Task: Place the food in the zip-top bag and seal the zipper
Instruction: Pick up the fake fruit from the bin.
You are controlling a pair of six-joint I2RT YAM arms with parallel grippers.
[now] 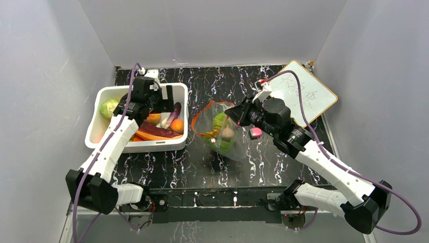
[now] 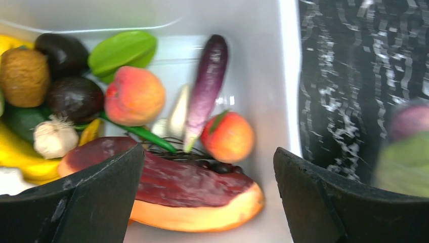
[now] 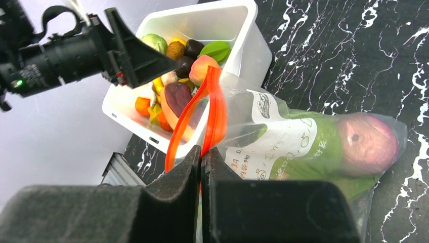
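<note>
My left gripper will move down toward the left in its wrist view and close around the peach's sides, because the orange peach by the green fruit point(image 1: 154, 118) point(image 2: 135, 96) lies uncovered.
The clear zip-top bag point(image 1: 222, 135) lies on the black marble table, right of the white bin point(image 1: 131, 147). Its red-orange zipper point(image 1: 201, 121) gapes open toward the bin. My right gripper point(image 1: 234, 114) is shut on the bag's mouth edge at the zipper point(image 3: 215, 106). The bag point(image 3: 283, 142) holds a green leafy pack and a pinkish round piece point(image 3: 367, 142). My left gripper point(image 2: 208, 152) is open and empty above the bin's food. Below it are a purple eggplant point(image 2: 207, 76), two orange peaches point(image 2: 228, 136), garlic point(image 2: 53, 136) and a dark red wedge point(image 2: 177, 187).
A small pink block point(image 1: 256, 132) lies just right of the bag under my right arm. A whiteboard point(image 1: 303, 93) lies at the back right. Grey walls enclose the table on three sides. The bin's right wall point(image 2: 268, 76) stands between the left gripper and the bag.
</note>
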